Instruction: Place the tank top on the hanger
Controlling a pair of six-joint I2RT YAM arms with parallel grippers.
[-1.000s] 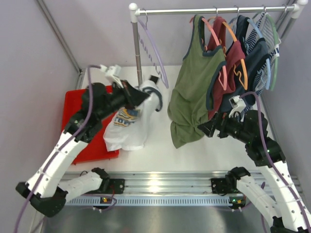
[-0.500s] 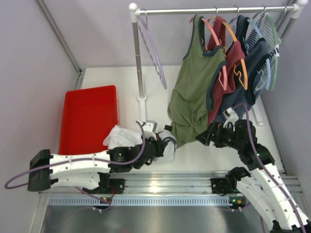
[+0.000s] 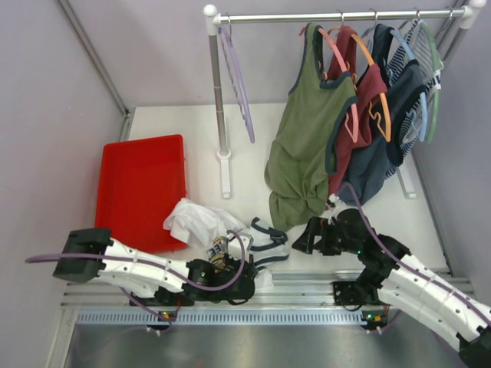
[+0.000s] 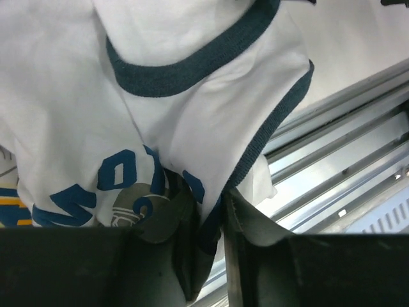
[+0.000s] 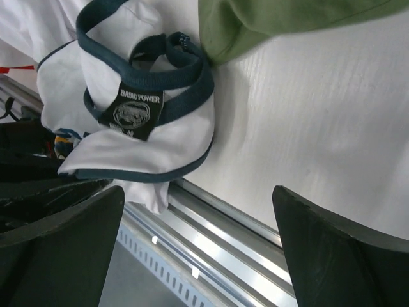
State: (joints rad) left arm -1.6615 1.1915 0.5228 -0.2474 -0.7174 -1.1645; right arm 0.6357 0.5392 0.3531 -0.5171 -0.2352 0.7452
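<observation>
My right gripper goes down and slightly back onto the white fabric beside the neck label next. That edge of the tank top lies free of my left gripper's pinch.
The white tank top [image 3: 201, 222] with navy trim lies crumpled on the table near the front edge, its printed graphic partly showing. My left gripper [image 3: 242, 264] is low at the table's near edge and shut on a fold of it. In the left wrist view the fingers [image 4: 163, 224] pinch the navy-edged cloth [image 4: 192, 109]. My right gripper [image 3: 301, 236] is open and empty, just right of the top's neck straps. The right wrist view shows the neck label and trim [image 5: 147, 147] between and beyond its wide-open gripper [image 5: 204, 243]. The lavender hanger [image 3: 238, 77] hangs bare at the left end of the rail.
A red tray [image 3: 142, 188] sits at the left. The rack post [image 3: 219, 100] stands mid-table. An olive-green top [image 3: 307, 146], a maroon top [image 3: 372, 96] and several others hang on the right. The green hem [image 5: 287, 19] hangs close to my right gripper. A metal rail [image 3: 307, 285] borders the near edge.
My left arm swung down from above the red tray to the near edge, taking the tank top with it onto the table. My right arm dropped lower and moved left toward the top.
</observation>
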